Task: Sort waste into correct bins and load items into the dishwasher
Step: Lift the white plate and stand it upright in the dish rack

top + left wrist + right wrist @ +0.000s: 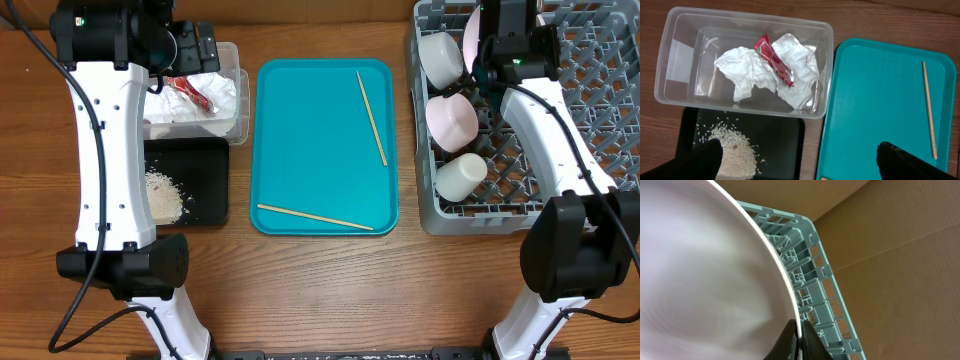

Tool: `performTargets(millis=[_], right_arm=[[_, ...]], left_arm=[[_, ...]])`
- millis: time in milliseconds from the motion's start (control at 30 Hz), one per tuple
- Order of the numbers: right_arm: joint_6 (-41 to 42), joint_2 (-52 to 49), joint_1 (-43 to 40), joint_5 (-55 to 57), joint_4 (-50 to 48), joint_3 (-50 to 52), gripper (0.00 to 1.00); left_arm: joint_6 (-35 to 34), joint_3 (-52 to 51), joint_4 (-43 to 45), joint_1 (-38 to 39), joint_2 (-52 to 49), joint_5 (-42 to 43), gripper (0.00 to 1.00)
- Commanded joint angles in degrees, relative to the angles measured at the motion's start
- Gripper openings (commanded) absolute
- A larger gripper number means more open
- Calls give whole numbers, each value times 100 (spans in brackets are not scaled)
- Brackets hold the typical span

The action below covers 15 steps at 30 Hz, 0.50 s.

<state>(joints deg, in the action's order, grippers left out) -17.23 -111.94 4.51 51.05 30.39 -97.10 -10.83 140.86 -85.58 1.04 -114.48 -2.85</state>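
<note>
My right gripper lowers the pale-pink plate beside the white bowl (438, 55) next and releases the plate's rim, since the grey rack's slots lie below that gripper.
My right gripper (799, 342) is shut on the rim of a pale-pink plate (705, 275), held upright over the far left part of the grey dish rack (600, 90); the plate also shows in the overhead view (471, 35). The rack holds a white bowl (438, 55), a pink bowl (452, 118) and a white cup (461, 176). My left gripper (797, 160) is open and empty above the clear tub (670, 60), which holds white napkins (752, 72) and the red sauce packet (774, 62). Rice scraps (737, 147) lie in the black tray (785, 140). Two chopsticks (372, 117) (314, 217) lie on the teal tray (320, 120).
The clear tub (238, 100) and black tray (205, 180) stand to the left of the teal tray, the rack to its right. Cardboard walls rise behind the table.
</note>
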Motion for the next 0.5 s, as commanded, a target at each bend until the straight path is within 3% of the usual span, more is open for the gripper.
performTargets(millis=[0, 267, 467], right_arm=[[105, -157, 22, -118, 4, 39, 4], [221, -42, 24, 859, -575, 26, 4], [271, -26, 24, 426, -195, 31, 4]], left_arm=[[-98, 90, 13, 11, 26, -55, 100], [-98, 90, 13, 11, 26, -55, 100], [-98, 90, 13, 15, 26, -55, 100]])
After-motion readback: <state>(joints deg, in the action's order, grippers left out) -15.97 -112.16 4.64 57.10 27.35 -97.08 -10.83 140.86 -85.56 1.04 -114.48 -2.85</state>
